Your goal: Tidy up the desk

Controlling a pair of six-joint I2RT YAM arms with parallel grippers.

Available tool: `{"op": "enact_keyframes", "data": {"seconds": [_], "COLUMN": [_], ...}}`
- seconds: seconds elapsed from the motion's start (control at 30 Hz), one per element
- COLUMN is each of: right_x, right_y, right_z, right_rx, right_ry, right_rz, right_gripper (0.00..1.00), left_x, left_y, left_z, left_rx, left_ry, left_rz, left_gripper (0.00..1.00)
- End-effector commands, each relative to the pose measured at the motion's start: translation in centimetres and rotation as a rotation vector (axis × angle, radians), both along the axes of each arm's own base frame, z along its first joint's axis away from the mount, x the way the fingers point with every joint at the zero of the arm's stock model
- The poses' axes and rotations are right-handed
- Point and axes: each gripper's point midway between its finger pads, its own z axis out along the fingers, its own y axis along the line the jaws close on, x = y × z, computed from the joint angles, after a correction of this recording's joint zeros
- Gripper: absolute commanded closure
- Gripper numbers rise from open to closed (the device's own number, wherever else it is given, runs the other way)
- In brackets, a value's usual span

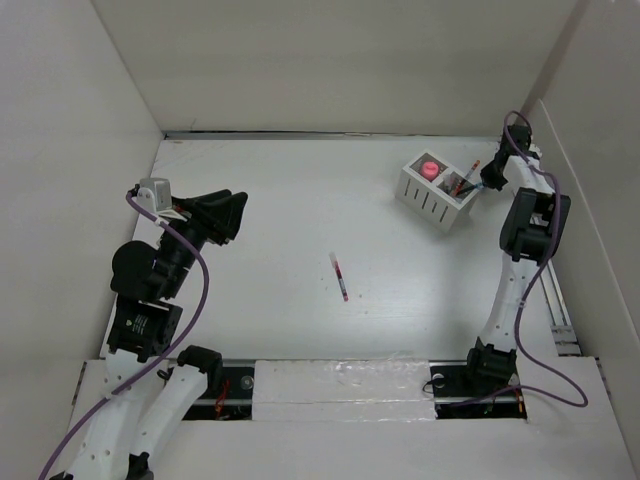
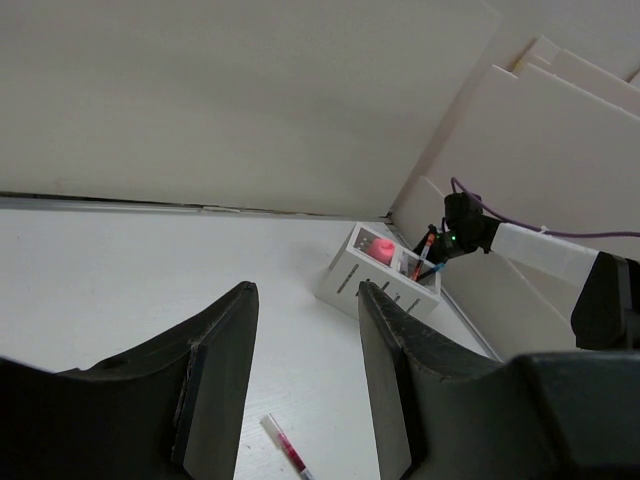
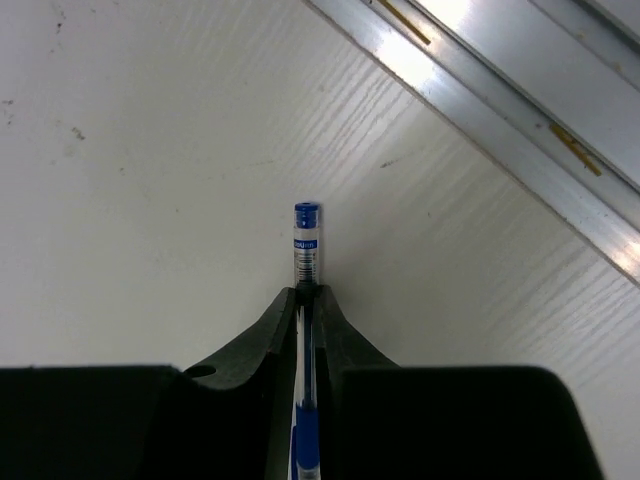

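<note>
Next I will lift and tilt the blue pen in my right gripper upright, then bring it down into the section where the organizer point(image 1: 437, 190) already holds a red pen.
The desk point(image 1: 270, 200) is a white tabletop with white walls. A red pen point(image 1: 339, 276) lies loose near its middle; it also shows in the left wrist view point(image 2: 285, 448). My left gripper point(image 1: 238, 212) is partly open and empty over the left side, pointing toward that pen. My right gripper point(image 1: 487, 180) is shut on a blue pen point(image 3: 306, 240) at the back right, right beside the white slotted organizer point(image 1: 437, 190). The pen's capped end sticks out past the fingertips point(image 3: 307, 292).
The organizer point(image 2: 370, 280) holds a pink round item point(image 1: 430, 167) and a red pen point(image 1: 466, 178). A metal rail point(image 3: 500, 130) runs along the desk's right edge near the right gripper. White walls close the left, back and right sides.
</note>
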Motion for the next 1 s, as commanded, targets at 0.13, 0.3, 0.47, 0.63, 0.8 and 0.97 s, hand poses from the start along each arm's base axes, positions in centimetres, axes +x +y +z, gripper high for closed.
{"op": "enact_keyframes", "data": {"seconds": [0.13,0.3,0.47,0.63,0.8,0.97], "right_x": [2.3,0.7,-2.8,-5.8,-8.1,-9.4], "right_y": [-1.2,-0.9,0.3,3.3,7.6,8.6], "right_z": [13.3,23.7,33.0,36.9,30.6,27.7], "right_rx": [-0.048,-0.297,-0.552,-0.623,-0.672,-0.713], "right_ry": [-0.461,-0.621,-0.727,-0.872,-0.759,-0.694], "right_rz": [-0.060,-0.130,-0.236,-0.218,-0.136,-0.114], "right_gripper": [1.00,1.00,1.00,1.00,1.00,1.00], "left_x": [0.6,1.1,1.4,1.4,1.6,1.5], "left_y": [0.2,0.3,0.2,0.0,-0.1,-0.2], "left_z": [0.6,0.3,-0.1,-0.2,-0.4,-0.3], "left_rx": [0.007,0.012,0.018,0.019,0.021,0.018], "left_ry": [-0.026,-0.013,-0.003,0.002,0.010,0.006], "left_rz": [0.020,0.028,0.031,0.022,0.019,0.009], "left_gripper": [0.59,0.59,0.59,0.59,0.59,0.59]}}
